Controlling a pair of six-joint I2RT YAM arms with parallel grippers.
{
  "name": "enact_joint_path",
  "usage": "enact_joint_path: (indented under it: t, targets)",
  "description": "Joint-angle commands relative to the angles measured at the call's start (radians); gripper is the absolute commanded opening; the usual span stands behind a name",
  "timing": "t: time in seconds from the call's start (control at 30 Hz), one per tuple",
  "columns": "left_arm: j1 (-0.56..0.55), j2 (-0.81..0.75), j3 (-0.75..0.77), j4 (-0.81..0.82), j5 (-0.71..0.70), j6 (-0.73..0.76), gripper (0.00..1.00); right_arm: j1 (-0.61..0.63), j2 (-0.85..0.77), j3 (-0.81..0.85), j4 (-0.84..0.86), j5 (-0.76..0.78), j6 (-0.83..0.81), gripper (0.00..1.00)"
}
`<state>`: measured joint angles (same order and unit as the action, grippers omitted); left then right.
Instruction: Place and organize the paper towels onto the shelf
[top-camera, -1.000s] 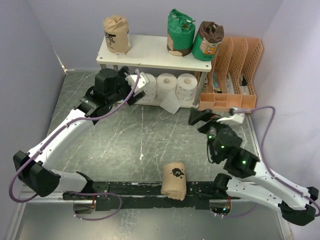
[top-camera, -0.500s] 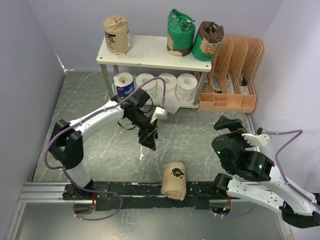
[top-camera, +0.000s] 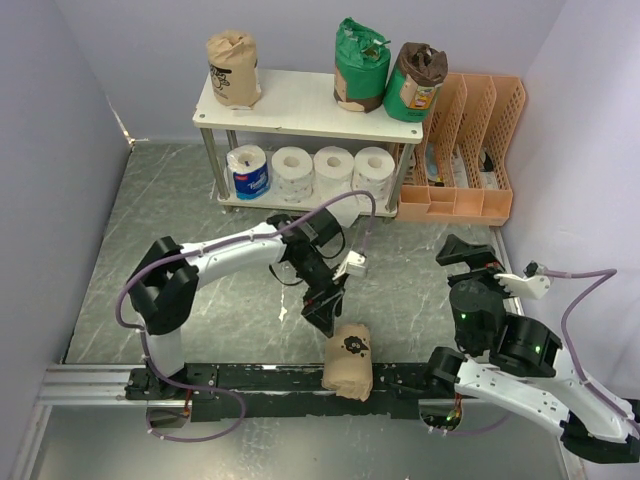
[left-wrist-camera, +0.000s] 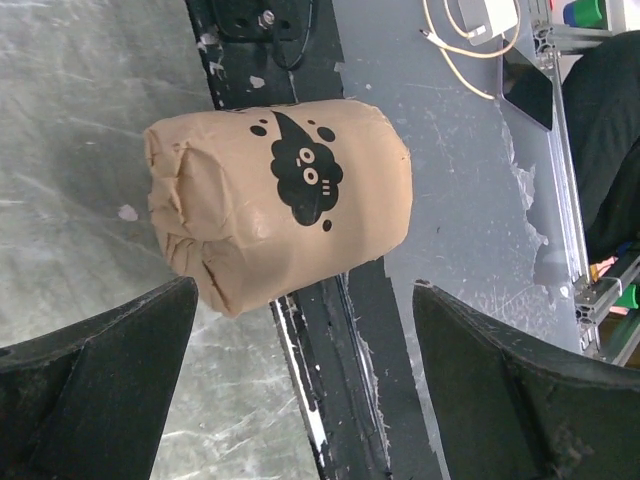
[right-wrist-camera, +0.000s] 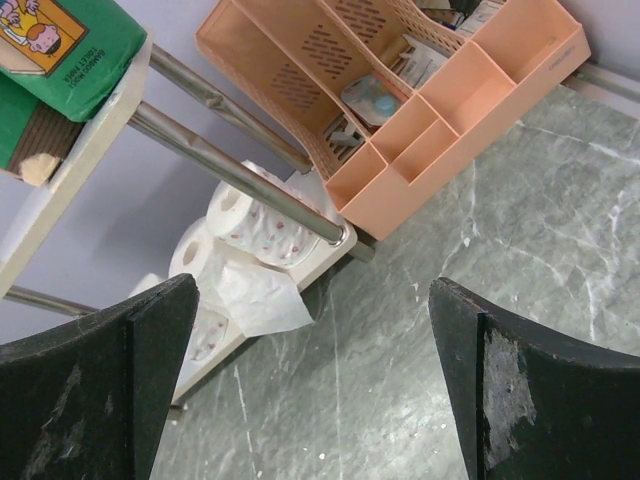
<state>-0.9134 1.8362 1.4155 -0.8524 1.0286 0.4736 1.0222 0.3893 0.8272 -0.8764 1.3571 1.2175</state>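
Observation:
I should next move my left gripper down and back onto the wrapper fold by the tan roll's far end (top-camera: 333, 345) (left-wrist-camera: 243, 280), because that is below it, toward my base.
A tan-wrapped paper towel roll (top-camera: 348, 360) lies on its side across the black rail at the near edge. My left gripper (top-camera: 325, 318) hovers open just behind it. In the left wrist view the tan roll (left-wrist-camera: 280, 200) sits ahead of the left gripper (left-wrist-camera: 305, 400), untouched. The shelf (top-camera: 300, 100) carries another tan roll (top-camera: 233, 68) and two green rolls (top-camera: 361, 65) on top. A blue roll (top-camera: 248, 172) and three white rolls (top-camera: 333, 170) stand on the lower board. My right gripper (top-camera: 468, 255) stands open at the right, and the right gripper (right-wrist-camera: 310, 390) faces the shelf's right post, holding nothing.
An orange slotted file rack (top-camera: 465, 150) stands right of the shelf, also seen as the file rack (right-wrist-camera: 420, 110) in the right wrist view. A loose sheet (top-camera: 345, 210) hangs from a white roll onto the floor. Walls close in left, back and right.
The left arm swung from the shelf's lower board down to the tan roll at the near edge, with the blue roll now standing on that board. The right arm drew back to the right.

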Motion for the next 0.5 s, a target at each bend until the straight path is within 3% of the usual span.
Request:
enact_joint_path:
  t: [0.0, 0.47]
  targets:
    - [-0.039, 0.006, -0.032, 0.092, 0.002, -0.043, 1.0, 0.0, 0.01, 0.026, -0.06, 0.015, 0.031, 1.0]
    - [-0.087, 0.081, -0.015, 0.14, -0.096, -0.025, 0.99, -0.001, -0.082, -0.022, -0.032, -0.008, -0.004, 1.0]
